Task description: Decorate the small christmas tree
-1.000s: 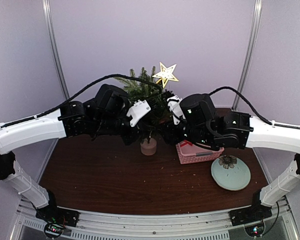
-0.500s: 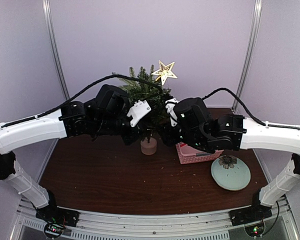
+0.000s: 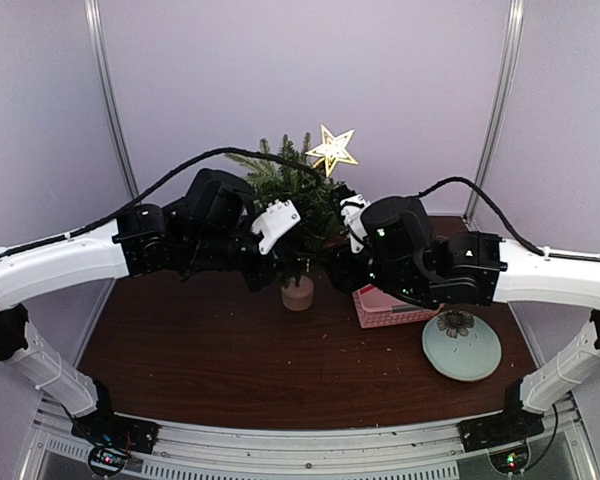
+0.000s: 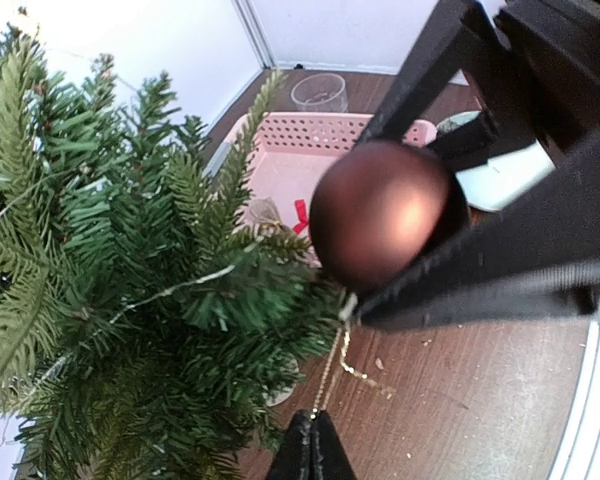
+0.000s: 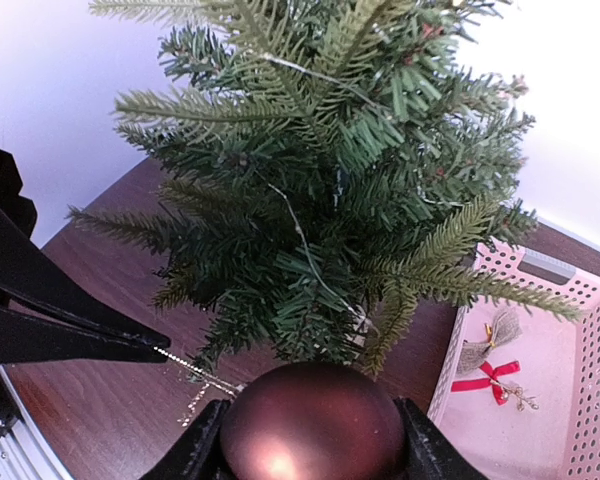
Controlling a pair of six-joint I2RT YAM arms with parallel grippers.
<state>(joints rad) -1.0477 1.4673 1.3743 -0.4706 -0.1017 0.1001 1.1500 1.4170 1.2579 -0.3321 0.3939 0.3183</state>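
I should ease the bauble (image 5: 313, 425) outward with my right gripper, closer to the tree's lower front branches, and open to release it, since my left gripper holds its gold string taut.
The small christmas tree (image 3: 288, 195) stands at the back middle on its pale stump base (image 3: 297, 293), with a gold star (image 3: 332, 149) on top. My right gripper (image 5: 313, 432) is shut on a brown-red bauble (image 5: 313, 425) just in front of the tree's lower branches (image 5: 320, 230). The bauble also shows in the left wrist view (image 4: 380, 212). My left gripper (image 4: 314, 428) is shut on the bauble's thin gold string (image 4: 332, 372), stretched taut beside the tree (image 4: 130, 300). The string also shows in the right wrist view (image 5: 192, 368). Both grippers meet low at the tree's front.
A pink basket (image 3: 395, 306) sits right of the tree with a red bow (image 5: 488, 382) and a burlap bow (image 5: 500, 330) inside. A pale green plate (image 3: 475, 355) with a flower ornament (image 3: 456, 322) lies at the front right. A clear cup (image 4: 320, 92) stands right of the basket.
My right gripper with the bauble swung a little left toward the tree, then back right. The star tipped slightly and returned. The left arm has barely moved.
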